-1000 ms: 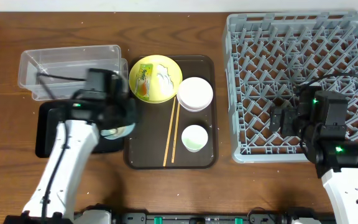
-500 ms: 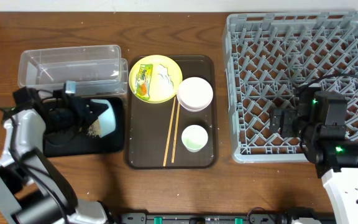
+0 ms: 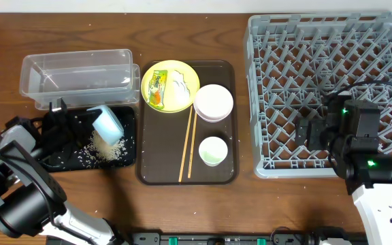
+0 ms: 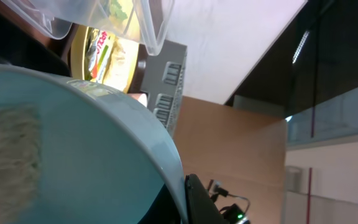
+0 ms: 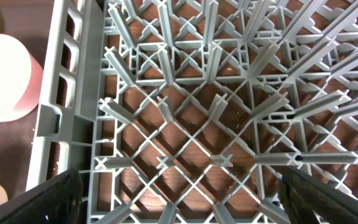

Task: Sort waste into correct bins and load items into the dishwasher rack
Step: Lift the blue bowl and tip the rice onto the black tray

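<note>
I will swing my left gripper toward the serving tray next, turn the blue bowl (image 3: 107,124) upright, lower it beside the chopsticks and then let it go, because that part of the serving tray (image 3: 162,150) is bare.
My left gripper (image 3: 89,122) is shut on the rim of the light blue bowl (image 3: 107,124) and holds it tipped on its side over the shallow black tray (image 3: 60,160). White rice grains (image 3: 104,151) lie scattered on that tray. In the left wrist view the bowl (image 4: 73,155) fills the lower left, its rim between both fingers (image 4: 191,196). The yellow plate (image 3: 182,99) carries the snack wrapper (image 3: 157,88) and a white paper scrap (image 3: 181,83). My right gripper (image 3: 312,131) is open and empty above the grey rack (image 3: 332,41), whose lattice fills the right wrist view (image 5: 185,124).
The clear tub (image 3: 77,71) stands behind the black tray. The dark brown serving tray (image 3: 162,163) holds the plate, a white bowl (image 3: 214,102), a small pale cup (image 3: 213,150) and chopsticks (image 3: 188,146). The white bowl also shows in the right wrist view (image 5: 2,78).
My left arm swung left from beside the brown tray to over the black tray and tipped the blue bowl. Rice has spilled onto the black tray. The right arm has not moved.
</note>
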